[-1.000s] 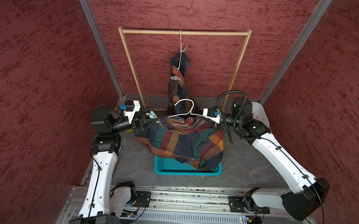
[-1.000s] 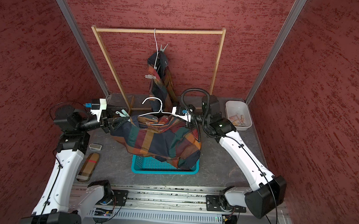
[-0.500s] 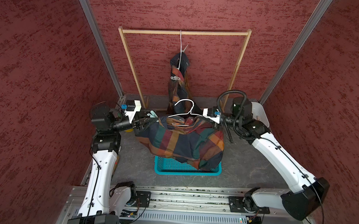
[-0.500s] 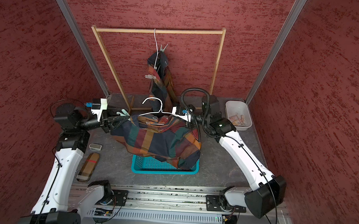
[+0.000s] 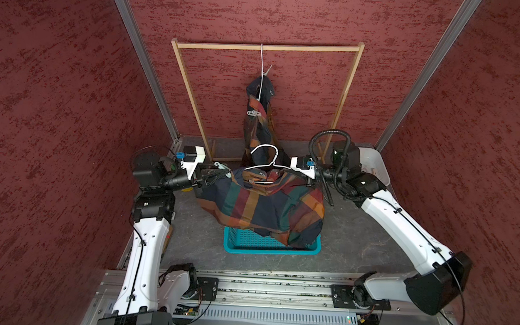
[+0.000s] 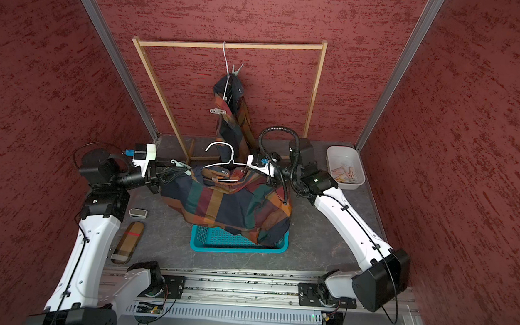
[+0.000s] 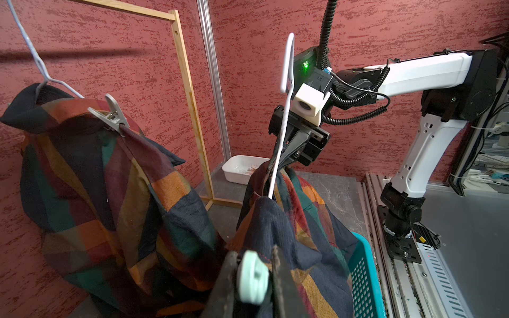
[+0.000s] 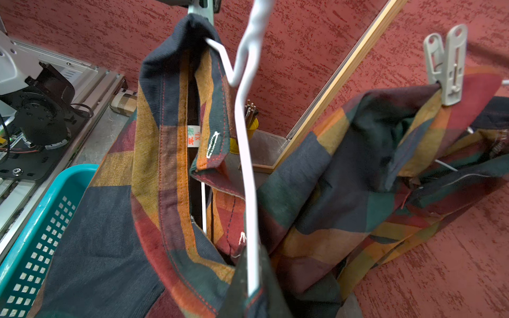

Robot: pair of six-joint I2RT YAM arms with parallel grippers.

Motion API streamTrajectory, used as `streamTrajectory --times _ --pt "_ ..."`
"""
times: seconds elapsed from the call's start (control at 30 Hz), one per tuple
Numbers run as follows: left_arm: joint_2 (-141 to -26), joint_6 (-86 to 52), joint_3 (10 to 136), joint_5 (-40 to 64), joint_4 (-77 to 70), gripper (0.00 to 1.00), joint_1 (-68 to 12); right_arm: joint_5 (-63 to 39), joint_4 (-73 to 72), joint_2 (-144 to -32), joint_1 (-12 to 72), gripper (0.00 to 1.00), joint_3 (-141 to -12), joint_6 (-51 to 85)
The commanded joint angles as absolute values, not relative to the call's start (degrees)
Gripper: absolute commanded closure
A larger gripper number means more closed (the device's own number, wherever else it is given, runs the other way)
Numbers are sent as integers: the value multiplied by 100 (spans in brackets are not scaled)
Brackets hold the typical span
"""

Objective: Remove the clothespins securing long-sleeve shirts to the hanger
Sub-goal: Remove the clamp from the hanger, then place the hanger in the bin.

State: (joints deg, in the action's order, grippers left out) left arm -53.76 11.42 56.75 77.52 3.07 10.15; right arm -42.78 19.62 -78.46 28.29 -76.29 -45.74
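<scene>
My right gripper moves down over the teal basket [image 5: 256, 240] [image 8: 45, 244] below it next, so the hanging shirt settles there before the gripper releases the hanger's end.
A plaid long-sleeve shirt [image 5: 259, 206] hangs from a white wire hanger [image 5: 265, 157] over the basket. My right gripper [image 5: 308, 180] is shut on the hanger's right end, wire and cloth pinched together [image 8: 252, 253]. A mint green clothespin [image 7: 253, 275] sits on the hanger's left end [image 5: 222, 167]. My left gripper [image 7: 254, 252] is shut on it, one finger on either side. A second plaid shirt [image 5: 259, 120] hangs from the wooden rack [image 5: 267, 47]. Whitish clothespins are clipped on it [image 5: 254, 113] [image 7: 113, 115].
A teal basket [image 5: 272, 246] stands under the held shirt. At the back right a white tub [image 6: 345, 170] holds loose clothespins. A plaid case [image 6: 127, 246] and a small grey item [image 6: 138, 213] lie by the left arm. A yellow cup [image 8: 248, 129] stands near the rack's foot.
My left gripper's jaws have closed in onto the mint green clothespin. The right arm and the hanger have moved slightly to the left.
</scene>
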Motion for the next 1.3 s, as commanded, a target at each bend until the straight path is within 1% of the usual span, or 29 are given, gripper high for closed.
streamTrajectory --times 0.0,0.13,0.3,0.43,0.63,0.87,0.97,1.0,1.13,1.17,1.2,1.23,1.27 --pt "-5265 1209 5812 7779 366 100 1002 -4056 2037 -7957 2857 100 -7676 -4435" --pt "-5202 1093 5842 7760 217 100 1002 -3999 1907 -7996 2856 100 -7363 -4129" --pt "-5050 832 5862 7655 -140 100 859 -4062 1250 -7807 2857 100 -6542 -3499" --pt "-4972 963 5883 7356 -85 100 459 -4004 1029 -7812 2857 100 -5987 -2912" --pt "-4928 1581 5971 6675 447 100 -270 -3824 501 -7732 2865 100 -5148 -2083" --pt "-4991 1592 5801 6483 184 100 -657 -3399 382 -7852 2922 100 -4927 -1570" --pt "-5035 1566 5779 6439 146 100 -702 -3227 413 -7827 2931 75 -4931 -1482" --pt "-5023 1565 5761 6402 130 100 -725 -3090 413 -7786 2936 69 -4938 -1436" --pt "-4996 1538 5673 6088 15 100 -861 -2446 365 -7433 3002 56 -4940 -1315" --pt "-4998 1543 5661 5996 1 100 -905 -2309 329 -7314 3037 29 -4924 -1335" --pt "-5004 1538 5635 5888 0 100 -960 -2114 246 -7144 3102 19 -4895 -1336" --pt "-5010 1538 5619 5750 -38 100 -1029 -1967 166 -6975 3164 17 -4870 -1364" --pt "-5018 1537 5598 5652 -67 100 -1081 -1858 119 -6848 3211 18 -4861 -1387"
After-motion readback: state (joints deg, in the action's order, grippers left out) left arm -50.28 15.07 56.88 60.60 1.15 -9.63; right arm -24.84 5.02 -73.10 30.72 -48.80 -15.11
